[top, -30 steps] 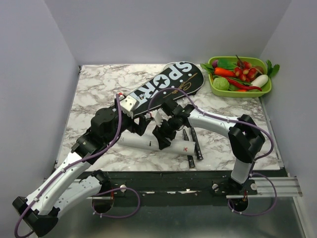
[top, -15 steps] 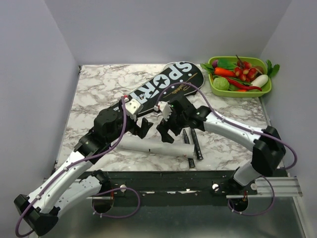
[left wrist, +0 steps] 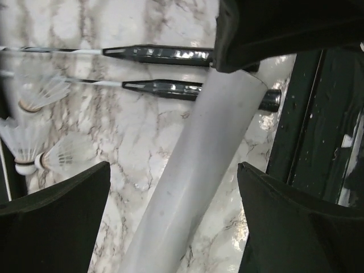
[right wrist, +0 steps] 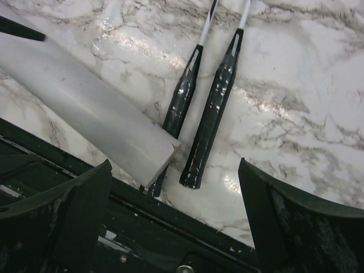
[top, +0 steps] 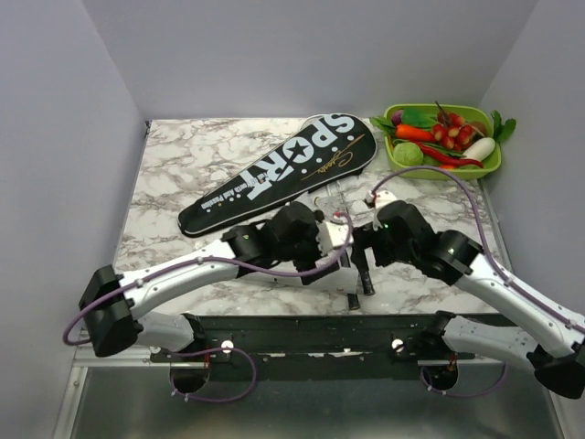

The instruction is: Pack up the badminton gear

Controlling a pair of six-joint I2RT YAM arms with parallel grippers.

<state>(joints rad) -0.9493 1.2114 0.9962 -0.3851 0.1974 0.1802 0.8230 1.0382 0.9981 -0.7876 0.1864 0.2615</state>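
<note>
The white tube lies slanted between the open fingers. My left gripper comes down over the tube's end next, turning until its fingers are on either side.
The black "SPORT" cover [top: 274, 169] lies slantwise at the back of the marble table. Two rackets lie side by side, their black handles [right wrist: 213, 108] [left wrist: 162, 54] near the front edge and their thin shafts running toward the back. A white tube [left wrist: 193, 170] [right wrist: 85, 108] lies across the end of one handle. My left gripper [left wrist: 173, 166] [top: 335, 260] is open and straddles the tube without touching it. My right gripper [right wrist: 175, 165] [top: 362, 247] hangs open above the handle ends with nothing in it.
Three shuttlecocks [left wrist: 40, 94] lie loose beside the racket shafts. A green tray [top: 444, 172] of toy vegetables stands at the back right corner. The black front rail [right wrist: 114, 227] runs right below the handle ends.
My left arm has swung right and down over the white tube. My right arm has pulled back to the right and its jaws have stayed open. The cover now shows in full.
</note>
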